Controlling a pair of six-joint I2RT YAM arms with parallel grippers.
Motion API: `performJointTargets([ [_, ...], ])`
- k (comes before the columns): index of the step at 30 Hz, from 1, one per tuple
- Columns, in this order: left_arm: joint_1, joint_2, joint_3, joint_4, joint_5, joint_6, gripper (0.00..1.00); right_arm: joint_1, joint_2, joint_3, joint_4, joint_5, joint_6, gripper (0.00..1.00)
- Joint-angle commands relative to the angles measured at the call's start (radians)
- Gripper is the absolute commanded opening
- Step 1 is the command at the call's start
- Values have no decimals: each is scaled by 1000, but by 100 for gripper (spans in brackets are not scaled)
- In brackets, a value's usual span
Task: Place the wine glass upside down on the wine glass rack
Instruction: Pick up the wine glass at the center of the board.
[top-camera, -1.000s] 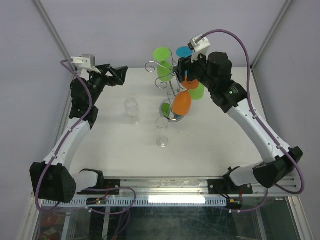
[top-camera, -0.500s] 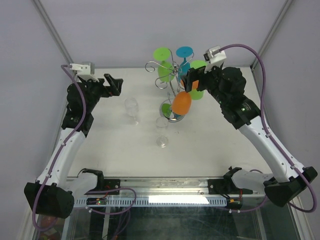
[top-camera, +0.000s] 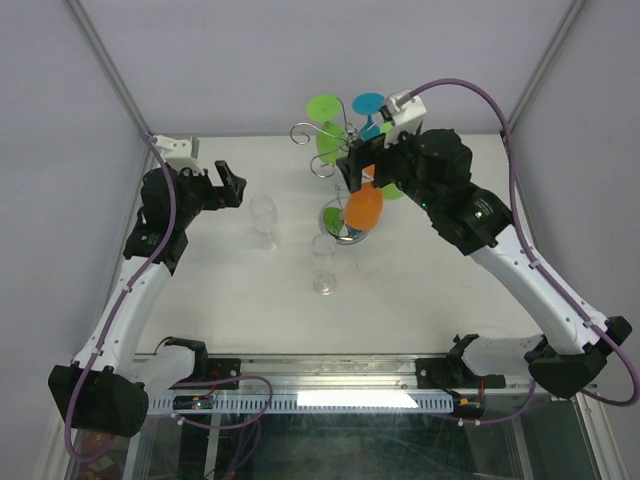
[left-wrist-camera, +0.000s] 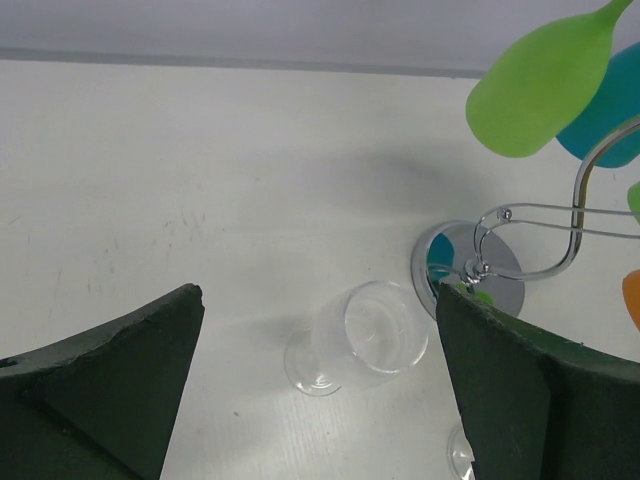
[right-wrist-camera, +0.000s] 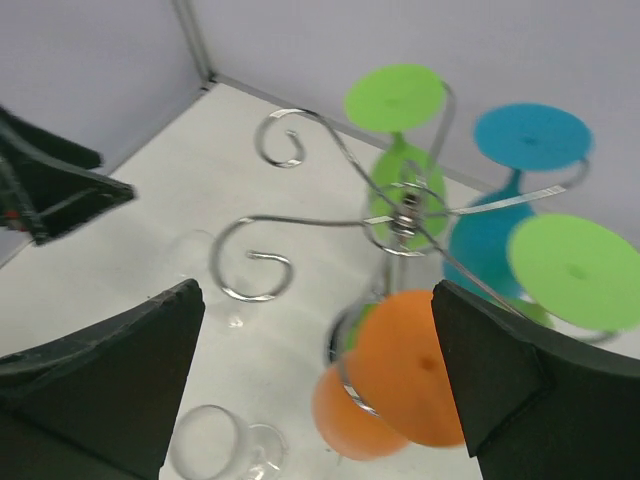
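Observation:
My right gripper needs to go down and left in the top view next, onto the bowl of the farther clear glass, as that glass stands off the rack.
The chrome wine glass rack (top-camera: 336, 220) stands at the back centre, its hub (right-wrist-camera: 405, 214) before my right wrist. An orange wine glass (top-camera: 363, 207) hangs upside down from one arm; its foot (right-wrist-camera: 415, 365) looks blurred. My right gripper (top-camera: 358, 166) hovers open just above it, holding nothing (right-wrist-camera: 318, 300). Two clear wine glasses stand upright on the table, one (top-camera: 264, 214) left of the rack, one (top-camera: 323, 262) nearer. My left gripper (top-camera: 228, 185) is open, above and left of the left clear glass (left-wrist-camera: 372, 330), which shows between its fingers (left-wrist-camera: 315, 310).
Two green glasses (top-camera: 329, 143) (top-camera: 394, 185) and a blue one (top-camera: 370, 104) hang upside down on other rack arms. Two curled arms (right-wrist-camera: 255, 262) toward the left carry nothing. Grey walls close the back and sides. The rack base (left-wrist-camera: 468, 272) lies just right of the clear glass.
My right gripper has opened, let go of the orange glass and lifted off it. My left gripper has moved nearer, toward the left clear glass.

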Motion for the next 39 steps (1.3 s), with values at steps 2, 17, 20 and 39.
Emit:
performJointTargets([
  [2,-1,-1,8,-38,-13,17,99,170,98,157,-14,85,1,100],
  [17,13,-62,-48,-122,-236,-46,99,387,469,361,-85,72,71,98],
  [20,48,-84,-54,-129,-262,-63,99,387,512,349,-79,86,88,97],
  [39,360,-128,-137,-146,-167,-110,99,390,825,523,-82,337,180,100],
])
